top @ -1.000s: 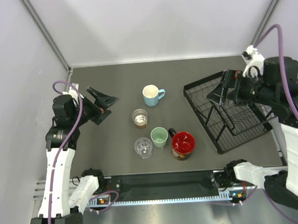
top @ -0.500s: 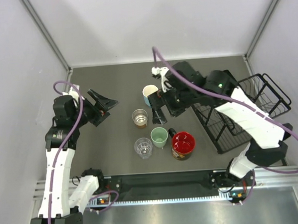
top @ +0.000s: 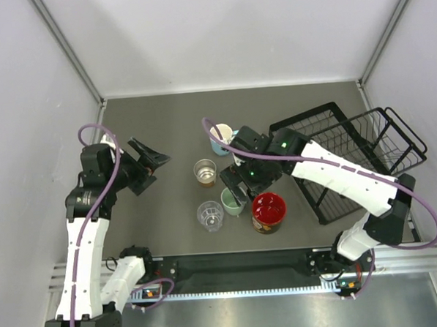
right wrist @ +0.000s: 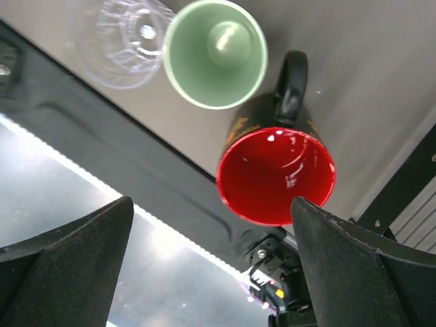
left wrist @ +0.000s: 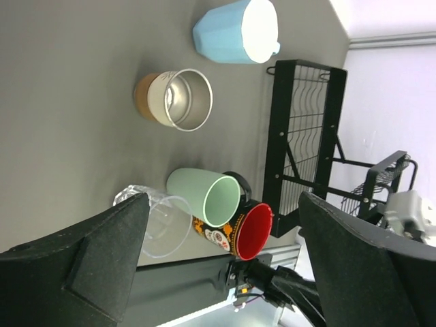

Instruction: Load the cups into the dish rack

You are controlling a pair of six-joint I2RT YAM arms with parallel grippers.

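The red mug's opening has room for one finger. I need to move my right gripper down and back toward the front bar, onto the red mug's near rim (top: 259, 220) (right wrist: 229, 204).
Five cups stand mid-table: light blue mug (top: 221, 138), cream cup (top: 204, 171), clear ribbed cup (top: 209, 215), mint tumbler (top: 232, 201) and red-inside dark mug (top: 269, 211). The black wire dish rack (top: 346, 157) sits at the right, with no cups in it. My right gripper (top: 238, 186) hovers open above the mint tumbler (right wrist: 214, 54) and red mug (right wrist: 276, 174), holding nothing. My left gripper (top: 146, 161) is open and empty left of the cups; its view shows the blue mug (left wrist: 235, 30), cream cup (left wrist: 174, 100), tumbler (left wrist: 204, 196) and rack (left wrist: 306, 143).
Grey walls close in the table on the left, back and right. The black front rail (top: 238, 265) with the arm bases runs along the near edge, just below the red mug. The rack's raised basket (top: 393, 136) is at its far right.
My right arm has swung left from the dish rack, past the blue mug, to hover over the mint tumbler and red mug. My left arm has barely moved.
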